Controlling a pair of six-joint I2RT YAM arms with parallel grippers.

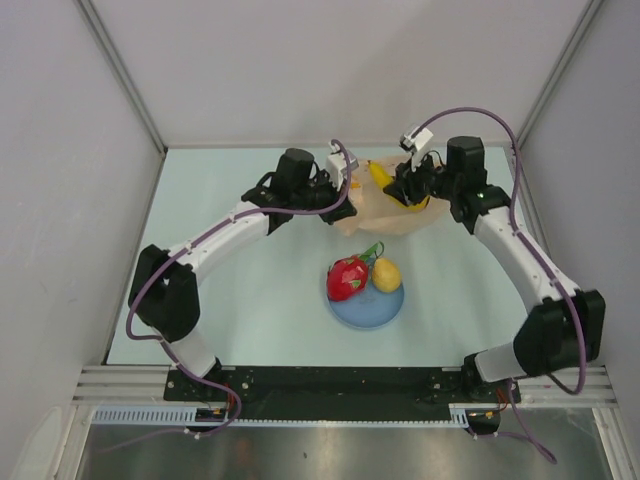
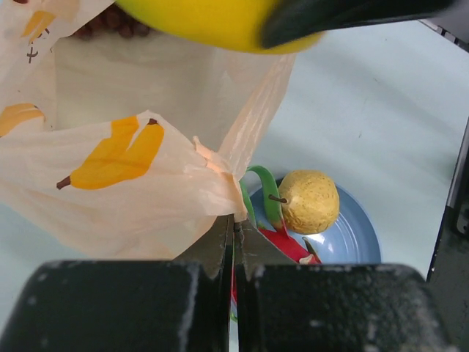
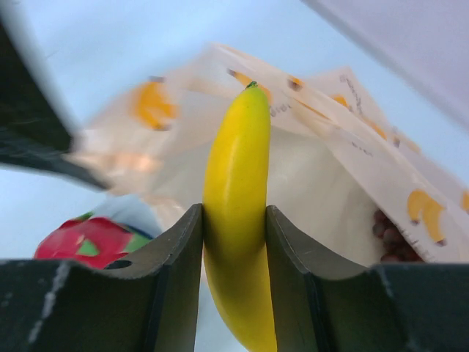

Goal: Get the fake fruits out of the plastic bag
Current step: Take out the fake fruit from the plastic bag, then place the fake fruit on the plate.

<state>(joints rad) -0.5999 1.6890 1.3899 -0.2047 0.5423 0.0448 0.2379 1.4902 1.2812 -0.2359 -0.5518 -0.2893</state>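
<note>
The blue plate's bare near part lies below and back from the robot's right gripper, so that gripper will next draw back and down to let go of the banana (image 3: pixel 234 183) there.
The peach-orange plastic bag (image 1: pixel 385 215) lies at the back middle of the table. My left gripper (image 1: pixel 345 195) is shut on the bag's edge (image 2: pixel 220 172) and holds it up. My right gripper (image 1: pixel 405 190) is shut on the yellow banana (image 3: pixel 234 183), which sticks up over the bag's mouth (image 1: pixel 380 175). Dark purple grapes (image 3: pixel 392 235) show inside the bag, also at the top of the left wrist view (image 2: pixel 110 22). The red dragon fruit (image 1: pixel 348 278) and the yellow-orange round fruit (image 1: pixel 386 276) rest on the blue plate (image 1: pixel 368 310).
The blue plate stands in front of the bag, near the table's middle. Grey walls close in the table at the back and both sides. My two arms curve in from the near corners toward the bag.
</note>
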